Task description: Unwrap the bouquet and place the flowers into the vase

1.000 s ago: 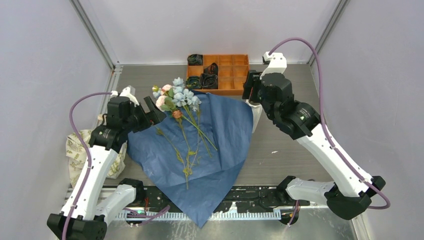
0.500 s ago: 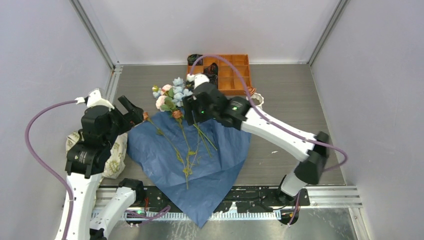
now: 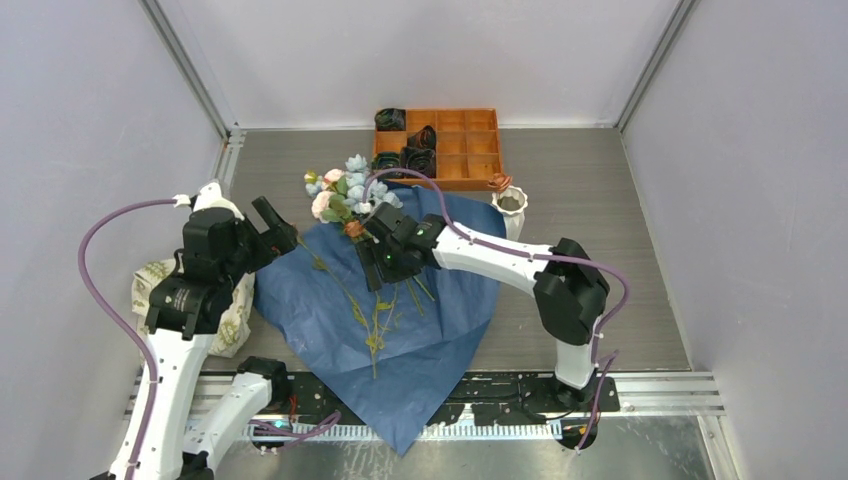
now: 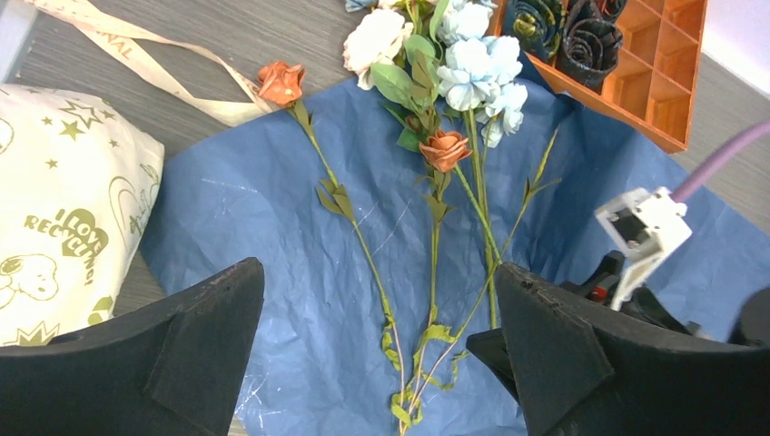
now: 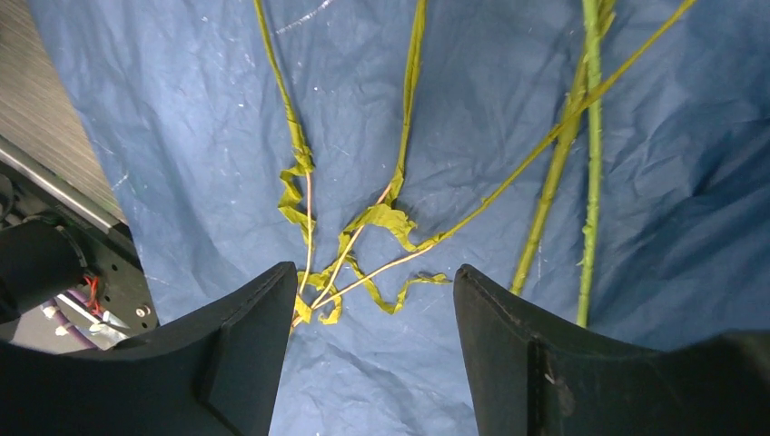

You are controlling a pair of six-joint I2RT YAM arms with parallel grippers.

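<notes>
My right gripper will next move down and to its left in the top view, because the lone orange bloom's bare mid-stem (image 3: 342, 288) (image 5: 282, 91) is there.
The bouquet lies unwrapped: the flowers (image 3: 350, 195) rest on the spread blue wrapping paper (image 3: 440, 330), blooms toward the back, thin stems (image 3: 375, 320) running forward. The white ribbed vase (image 3: 510, 215) stands right of the paper with an orange bloom (image 3: 497, 182) at its rim. My right gripper (image 3: 373, 270) hovers open just over the stems (image 5: 409, 91), nothing between its fingers (image 5: 374, 272). At the paper's left edge my left gripper (image 3: 275, 225) stands wide open and empty (image 4: 377, 272), facing the flowers (image 4: 454, 73). One orange bloom (image 4: 280, 82) lies at the paper's edge beside the beige ribbon (image 4: 136, 54).
An orange compartment tray (image 3: 465, 145) with dark rolled items sits at the back, just behind the blooms. A cream printed cloth bag (image 3: 160, 300) lies at the left under my left arm. The black rail (image 3: 520, 390) runs along the table's near edge.
My right arm has swung from beside the vase leftward across the paper and down over the stems. My left arm has drawn back to the left and its jaws have spread a little wider.
</notes>
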